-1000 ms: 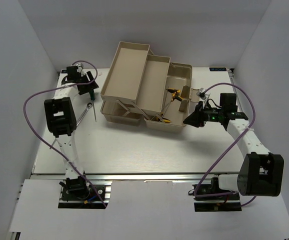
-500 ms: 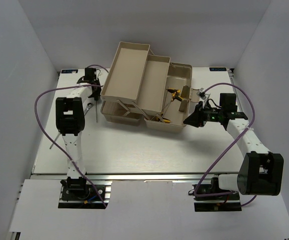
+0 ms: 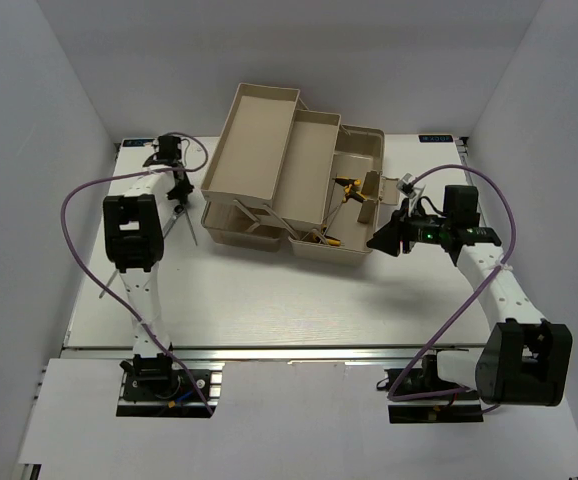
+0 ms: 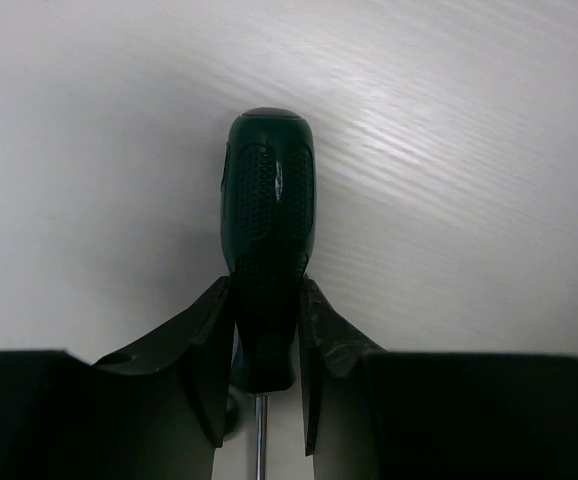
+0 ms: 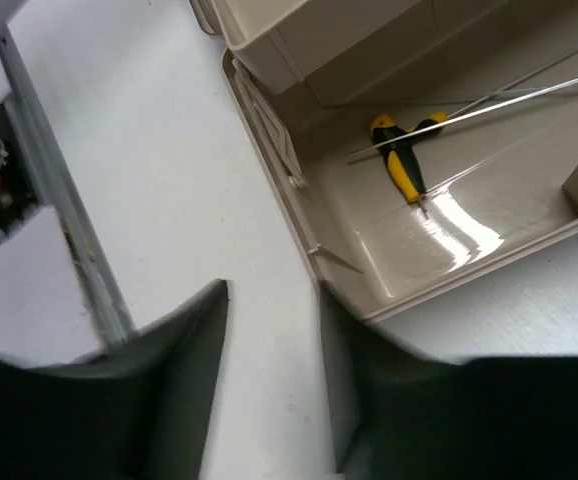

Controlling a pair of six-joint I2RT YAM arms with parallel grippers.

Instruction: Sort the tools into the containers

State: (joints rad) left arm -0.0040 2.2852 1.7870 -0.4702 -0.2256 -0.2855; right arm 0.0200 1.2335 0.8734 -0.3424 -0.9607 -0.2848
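Note:
I should next carry the screwdriver with my left gripper up and outward over the toolbox's nearest upper tray [image 3: 253, 144], then lower it, because that tray is open and empty.
My left gripper [image 4: 267, 290] is shut on the dark green handle of a screwdriver [image 4: 267, 200], held low over the white table. Its thin steel shaft [image 4: 259, 440] runs back between the fingers. From above, this gripper [image 3: 178, 188] sits just left of the beige fold-out toolbox [image 3: 269, 150]. My right gripper [image 5: 269, 340] is open and empty above the table, beside the toolbox's near right corner [image 3: 374, 240]. Yellow-and-black hex keys [image 5: 401, 160] lie in the bottom compartment [image 5: 489, 250]. A silver wrench [image 3: 170, 224] lies on the table by the left arm.
The toolbox's upper trays [image 3: 314, 160] are folded out toward the back left, over a lower tray [image 3: 231, 232]. Purple cables [image 3: 79, 200] loop from both arms. White walls close in the table on three sides.
The left gripper swung in toward the toolbox and shut on the screwdriver handle. The right gripper's jaws opened wider where it stands, and the right arm's elbow dropped toward the front.

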